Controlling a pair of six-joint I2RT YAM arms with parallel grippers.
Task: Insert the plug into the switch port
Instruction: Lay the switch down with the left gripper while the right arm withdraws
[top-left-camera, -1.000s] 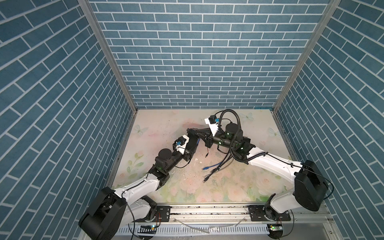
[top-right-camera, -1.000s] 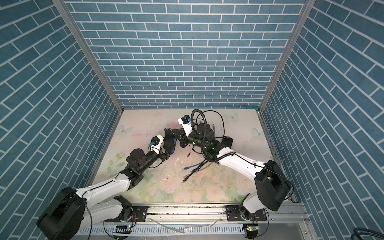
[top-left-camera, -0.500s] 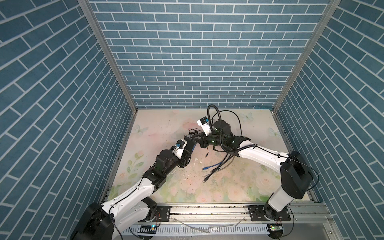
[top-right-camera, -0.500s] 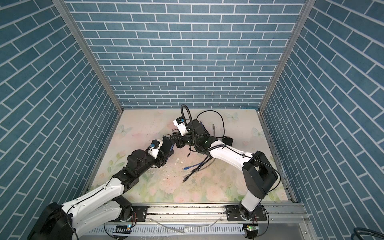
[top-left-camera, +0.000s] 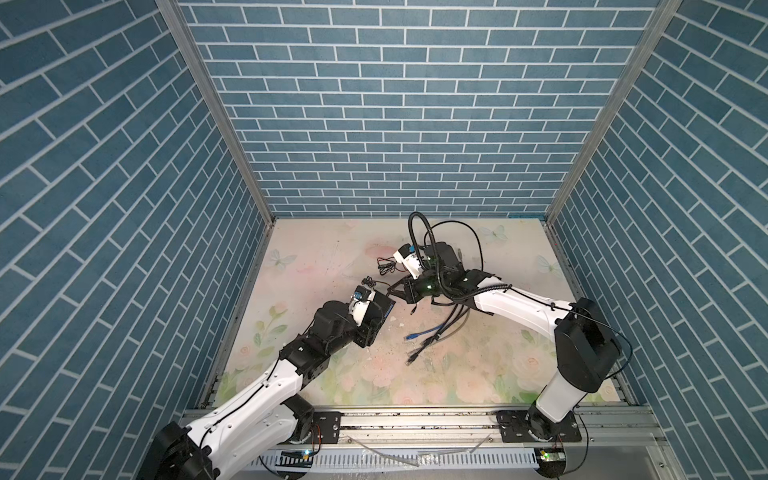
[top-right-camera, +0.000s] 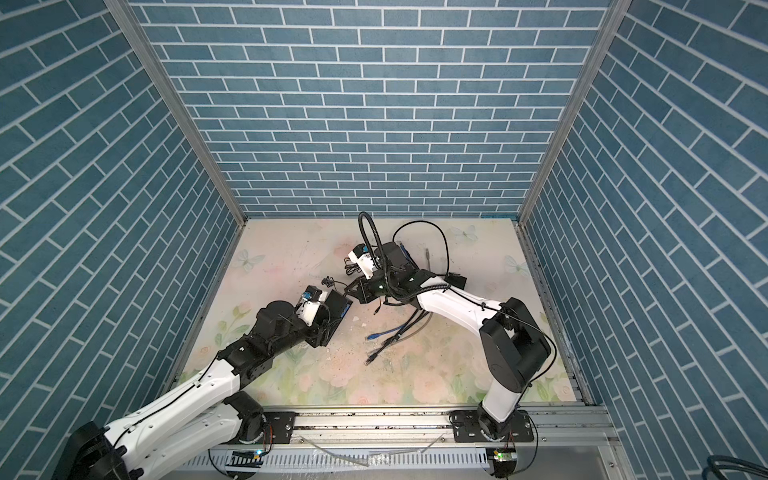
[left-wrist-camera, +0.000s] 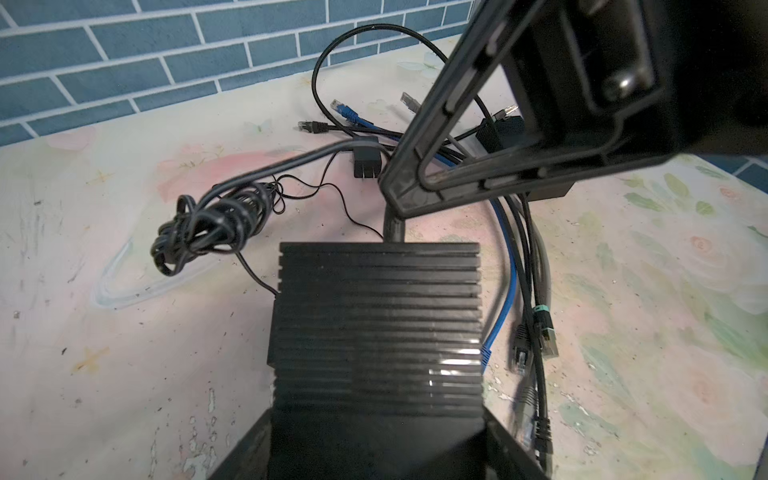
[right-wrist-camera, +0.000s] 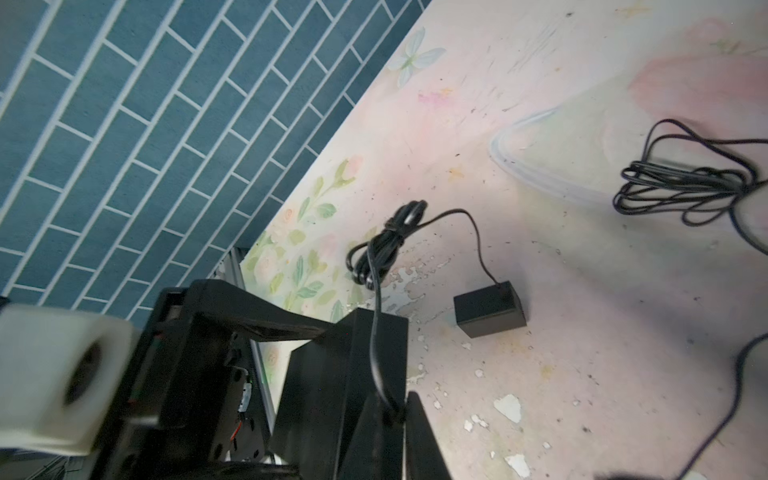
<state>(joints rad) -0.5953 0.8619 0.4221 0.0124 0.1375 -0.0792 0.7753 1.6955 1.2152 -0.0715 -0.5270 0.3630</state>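
The floral mat is below and the switch (left-wrist-camera: 376, 324) is still lifted off it, so the robot's left gripper will next tip its fingers down, lower the switch onto the mat and let go.
The switch (left-wrist-camera: 376, 324) is a black ribbed box, and my left gripper (left-wrist-camera: 376, 453) is shut on it from both sides; both top views show it lifted left of centre (top-left-camera: 384, 309) (top-right-camera: 338, 309). The plug (left-wrist-camera: 395, 226) is a black cable end at the switch's far edge. My right gripper (left-wrist-camera: 395, 199) meets it there with its tip. In the right wrist view the plug (right-wrist-camera: 388, 405) sits between the nearly closed fingers of the right gripper (right-wrist-camera: 395, 419), against the switch (right-wrist-camera: 357, 357). How deep the plug sits is hidden. The two grippers have the switch between their tips (top-left-camera: 392, 289).
A coiled black cord (left-wrist-camera: 208, 224) and a small black power adapter (right-wrist-camera: 490, 309) lie on the floral mat beyond the switch. Several loose network cables, one of them blue (top-left-camera: 424, 332), trail under my right arm. A thin looped cord (right-wrist-camera: 681, 187) lies farther off.
Both grippers have shifted toward the front of the mat, taking the switch and the plug along. My right arm's elbow has dropped and its wrist has swung left.
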